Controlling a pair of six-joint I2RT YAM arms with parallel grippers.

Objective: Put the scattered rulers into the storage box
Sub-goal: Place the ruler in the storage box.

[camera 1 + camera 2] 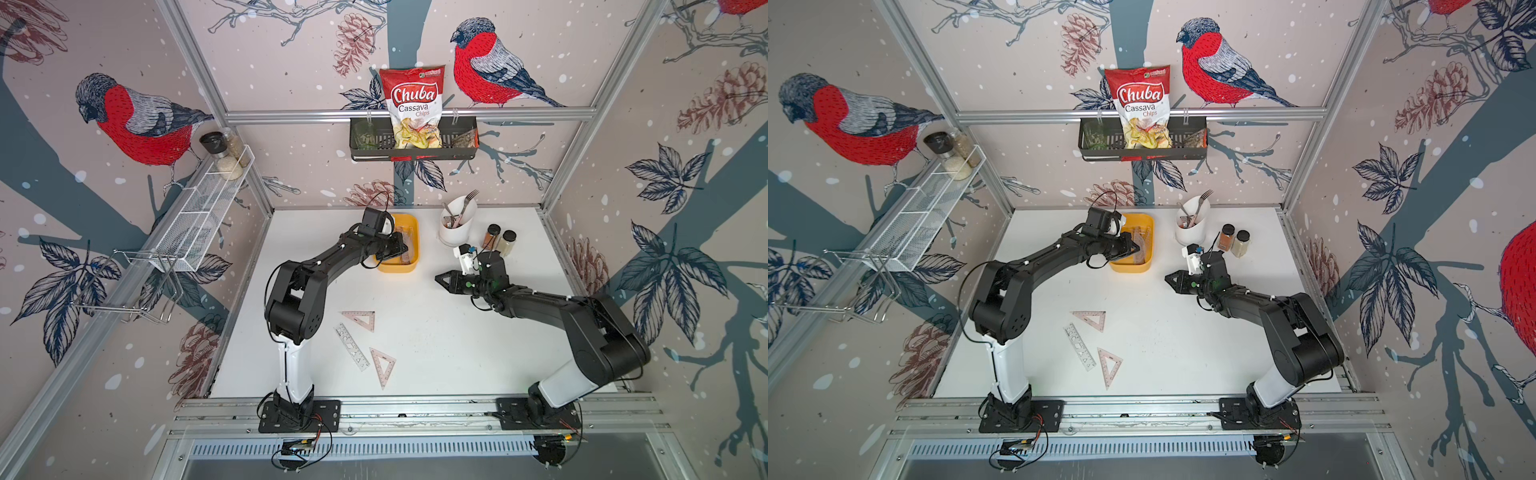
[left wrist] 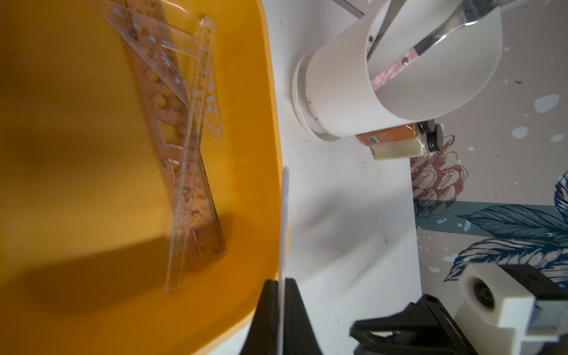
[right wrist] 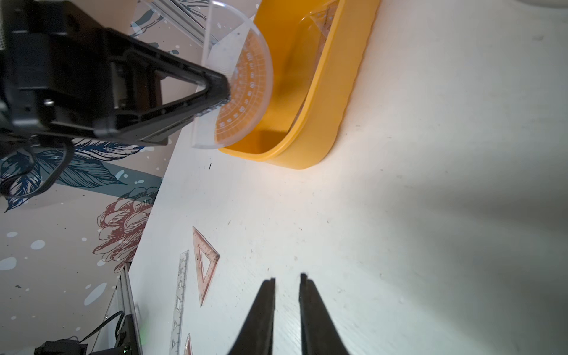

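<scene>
My left gripper should carry its protractor outward from above the box's rim, then go down and let go of it at the rulers in the box (image 2: 188,159), which are below and farther outward.
The yellow storage box (image 1: 397,266) (image 1: 1129,267) stands at the table's back centre, with several see-through rulers (image 2: 184,153) lying in it. My left gripper (image 1: 404,248) (image 2: 281,281) hangs over the box's near end, shut on the half-round protractor (image 3: 246,92), which shows edge-on (image 2: 284,215) in the left wrist view. Two pinkish set squares (image 1: 360,318) (image 1: 383,365) and a clear straight ruler (image 1: 352,347) lie flat on the table in front of the left arm. My right gripper (image 1: 438,277) (image 3: 287,278) hovers right of the box, slightly open and holding nothing.
A white cutlery cup (image 1: 457,224) with forks stands right of the box, and two spice jars (image 1: 500,239) stand beside it. A black basket (image 1: 413,139) with a chips bag hangs on the back wall. A white wire shelf (image 1: 199,216) runs along the left wall.
</scene>
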